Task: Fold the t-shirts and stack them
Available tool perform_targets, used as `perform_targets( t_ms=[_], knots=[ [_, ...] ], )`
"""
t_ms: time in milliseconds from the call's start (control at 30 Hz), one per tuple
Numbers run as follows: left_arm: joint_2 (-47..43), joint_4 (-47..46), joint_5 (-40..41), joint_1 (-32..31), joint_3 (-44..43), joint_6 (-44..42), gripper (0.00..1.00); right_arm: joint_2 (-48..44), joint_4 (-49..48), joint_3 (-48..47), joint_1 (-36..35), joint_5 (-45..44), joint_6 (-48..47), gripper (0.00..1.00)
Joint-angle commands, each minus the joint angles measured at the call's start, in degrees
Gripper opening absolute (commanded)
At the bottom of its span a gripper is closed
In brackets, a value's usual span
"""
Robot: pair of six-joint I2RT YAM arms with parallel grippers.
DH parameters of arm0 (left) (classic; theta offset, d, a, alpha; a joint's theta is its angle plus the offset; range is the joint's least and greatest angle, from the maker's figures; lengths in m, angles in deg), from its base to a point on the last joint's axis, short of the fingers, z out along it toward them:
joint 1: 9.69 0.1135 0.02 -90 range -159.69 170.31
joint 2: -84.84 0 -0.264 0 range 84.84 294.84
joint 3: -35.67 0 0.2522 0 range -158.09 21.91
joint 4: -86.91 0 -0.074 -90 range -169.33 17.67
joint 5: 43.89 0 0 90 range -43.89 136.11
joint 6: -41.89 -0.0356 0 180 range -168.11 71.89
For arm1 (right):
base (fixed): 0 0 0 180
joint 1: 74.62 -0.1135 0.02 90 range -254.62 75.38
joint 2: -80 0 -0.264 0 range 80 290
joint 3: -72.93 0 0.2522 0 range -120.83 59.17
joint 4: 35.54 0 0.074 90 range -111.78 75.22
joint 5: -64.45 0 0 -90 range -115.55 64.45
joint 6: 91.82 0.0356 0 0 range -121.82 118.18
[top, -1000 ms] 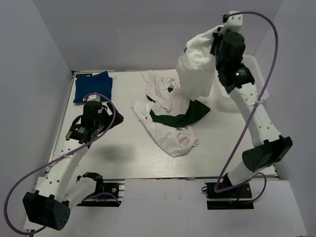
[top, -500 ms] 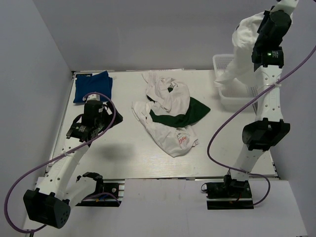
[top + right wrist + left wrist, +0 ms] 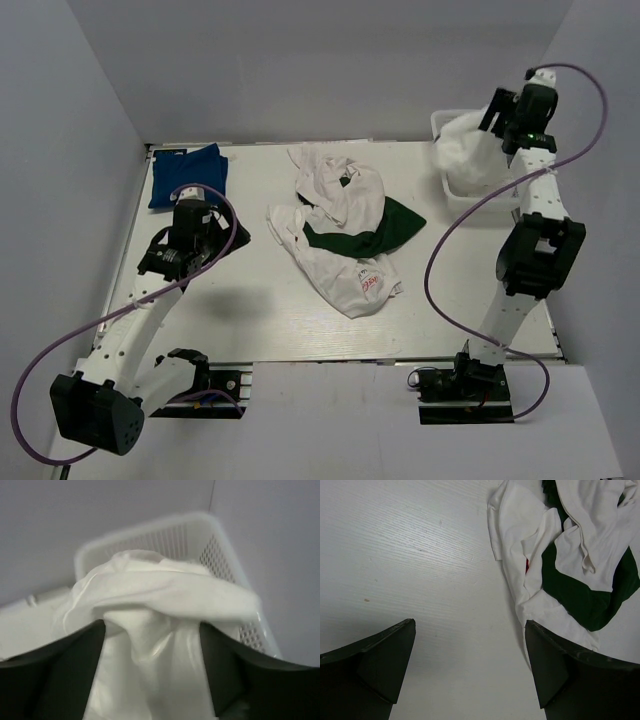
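Observation:
My right gripper leaves the basket (image 3: 455, 208) and moves down to the white-and-green t-shirt's basket-side fold next. The white-and-green t-shirt lies over the white one in the middle of the table.
A white t-shirt (image 3: 466, 156) lies bunched in the white lattice basket (image 3: 455, 208) at the back right. My right gripper (image 3: 498, 122) hovers just above it, open; in the right wrist view the cloth (image 3: 160, 595) drapes loosely between the spread fingers of that gripper (image 3: 152, 645). A crumpled pile sits mid-table: white t-shirts (image 3: 340, 195), a dark green one (image 3: 388, 228), and a white one with a red logo (image 3: 358, 282). A royal blue t-shirt (image 3: 188, 172) lies at the back left. My left gripper (image 3: 212, 240) hangs open over bare table left of the pile (image 3: 520, 545), with nothing between its fingers (image 3: 380, 660).
The basket's rim (image 3: 220, 545) stands against the right wall in the back corner. Grey walls close in the table on the left, back and right. Bare white tabletop (image 3: 420, 555) lies between the left gripper and the pile.
My right arm swung from above the pile to the back right with the white t-shirt, lowered it into the basket, and its jaws opened. The left arm barely moved.

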Motion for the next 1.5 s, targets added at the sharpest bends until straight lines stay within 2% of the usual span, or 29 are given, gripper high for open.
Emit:
perform_targets(
  t_ms=[0, 67, 167, 233, 333, 400, 533, 667, 767, 867, 1033, 1100, 1133, 1167, 1267, 1467],
  knots=[
    [-0.3, -0.1, -0.1, 0.2, -2.8, -1.0, 1.00, 2.6, 4.6, 0.1, 0.5, -1.3, 5.4, 0.90],
    [-0.3, 0.4, 0.5, 0.2, -2.8, -1.0, 1.00, 3.8, 8.7, -3.7, 0.0, -1.3, 4.9, 0.90],
    [-0.3, -0.3, 0.5, 0.2, -2.8, -1.0, 1.00, 1.2, 11.0, -4.9, -1.2, 3.7, 2.6, 0.90],
    [-0.8, -1.1, -0.7, 0.2, -2.0, -1.0, 1.00, -2.0, 9.4, -1.1, -4.4, 9.0, 1.3, 0.90],
    [-0.8, -2.9, -2.3, 0.2, -0.3, -1.0, 1.00, -7.2, 7.1, 6.5, -10.1, 11.7, -2.1, 0.90],
    [-0.8, -2.9, -2.9, 0.2, 0.4, -1.0, 1.00, -9.4, 6.4, 12.6, -15.9, 10.9, -1.8, 0.90],
    [-0.3, -2.4, -3.7, 0.2, 0.4, -1.0, 1.00, -8.9, 3.8, 20.6, -20.7, 10.2, 0.6, 0.90],
    [-0.3, -2.9, -5.0, 0.2, 0.9, -1.0, 1.00, -1.7, 3.3, 19.9, -24.4, 11.6, 2.0, 0.90],
    [-0.8, -2.9, -5.5, 0.2, 0.9, -1.0, 1.00, 6.1, 4.3, 16.4, -25.8, 7.8, 2.7, 0.90],
    [-2.0, -2.9, -5.5, -0.4, 1.6, -1.0, 1.00, 9.3, 2.3, 14.5, -26.1, 6.2, 3.0, 0.90],
    [-2.6, -3.4, -5.5, -0.4, 2.8, -1.0, 1.00, 15.5, 2.4, 9.4, -26.4, 12.3, 1.6, 0.90],
    [-2.6, -3.4, -5.5, -0.4, 2.8, -0.5, 1.00, 17.0, 2.3, 8.5, -27.0, 14.4, 1.5, 0.77],
    [-2.6, -3.4, -5.5, -0.4, 2.8, -0.5, 1.00, 17.3, 2.2, 8.2, -27.0, 14.7, 1.9, 0.21],
    [-2.6, -2.8, -5.5, -0.4, 2.8, -0.5, 1.00, 17.2, 2.3, 6.9, -27.1, 14.8, 2.2, 0.00],
    [-3.1, -2.2, -5.5, -0.4, 2.8, -0.5, 1.00, 14.3, 2.3, 6.3, -27.0, 16.4, 2.4, 0.00],
    [-5.9, -2.2, -5.5, -0.4, 2.8, -0.5, 1.00, 0.8, 0.4, 7.0, -27.3, 17.6, 0.6, 0.00]
  ],
)
